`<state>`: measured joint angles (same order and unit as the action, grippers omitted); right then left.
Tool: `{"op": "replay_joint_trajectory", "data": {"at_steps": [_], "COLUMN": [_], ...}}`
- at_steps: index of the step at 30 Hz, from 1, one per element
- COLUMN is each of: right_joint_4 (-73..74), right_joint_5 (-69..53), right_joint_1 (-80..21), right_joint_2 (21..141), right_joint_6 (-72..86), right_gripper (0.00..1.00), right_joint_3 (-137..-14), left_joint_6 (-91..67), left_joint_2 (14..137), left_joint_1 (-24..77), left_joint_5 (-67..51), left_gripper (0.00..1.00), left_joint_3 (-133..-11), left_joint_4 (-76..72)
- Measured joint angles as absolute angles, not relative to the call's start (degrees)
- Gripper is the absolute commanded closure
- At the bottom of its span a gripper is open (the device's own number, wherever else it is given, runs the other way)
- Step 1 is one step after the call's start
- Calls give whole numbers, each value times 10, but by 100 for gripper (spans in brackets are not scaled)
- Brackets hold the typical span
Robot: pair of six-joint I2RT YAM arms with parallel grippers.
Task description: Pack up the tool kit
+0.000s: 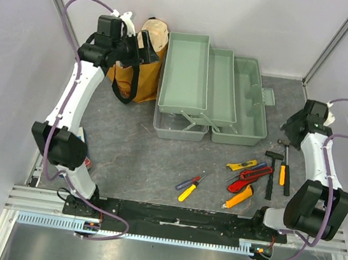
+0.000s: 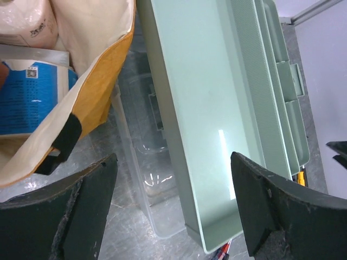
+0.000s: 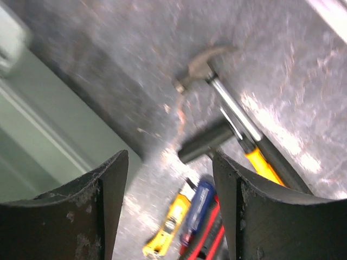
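Observation:
Next, my right gripper will move back toward my base and lower onto the black-headed hammer's metal handle, beside the hammer's head.
The pale grey-green toolbox [image 1: 215,87] lies open at the back centre, its trays folded out and its clear lid [image 1: 176,125] at the left, under the top tray. In the left wrist view an empty tray [image 2: 211,108] and the clear lid [image 2: 146,179] lie below my open left gripper [image 2: 173,162], which hangs by the toolbox's left edge [image 1: 147,48]. Two hammers [image 1: 283,162], a yellow cutter [image 1: 241,166], a blue-handled screwdriver [image 1: 255,173], red pliers [image 1: 249,180], an orange-handled tool [image 1: 240,198] and a yellow screwdriver [image 1: 190,186] lie loose on the table. My right gripper [image 1: 291,128] is open and empty above the hammers [image 3: 209,142].
A mustard-yellow bag [image 1: 140,68] stands left of the toolbox, directly under the left wrist, with a blue booklet [image 2: 27,97] inside. Grey walls close in both sides. The right wrist view is blurred by motion.

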<state>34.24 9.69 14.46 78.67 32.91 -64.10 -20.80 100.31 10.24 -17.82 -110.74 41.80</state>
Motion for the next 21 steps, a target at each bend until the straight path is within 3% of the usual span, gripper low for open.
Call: {"op": "replay_joint_trajectory", "data": {"at_steps": [6,12,21], "right_joint_4": [363,360,337], "right_joint_5": [101,108,101], "right_joint_1": [143,143,143], "right_joint_2": [787,802,855], "right_joint_6": [308,283,234], "right_gripper": [37,56,59], "right_joint_3": [-559,-516,-514], "left_joint_6": [-198,-195,-195], "left_joint_2": [959,960,960], "left_joint_1": [102,102,102], "left_joint_5": [-171,-181,-196], "left_gripper": [14,16,16], "left_joint_3": [-1074,-1053,-1053], "left_joint_4": [418,421,421]}}
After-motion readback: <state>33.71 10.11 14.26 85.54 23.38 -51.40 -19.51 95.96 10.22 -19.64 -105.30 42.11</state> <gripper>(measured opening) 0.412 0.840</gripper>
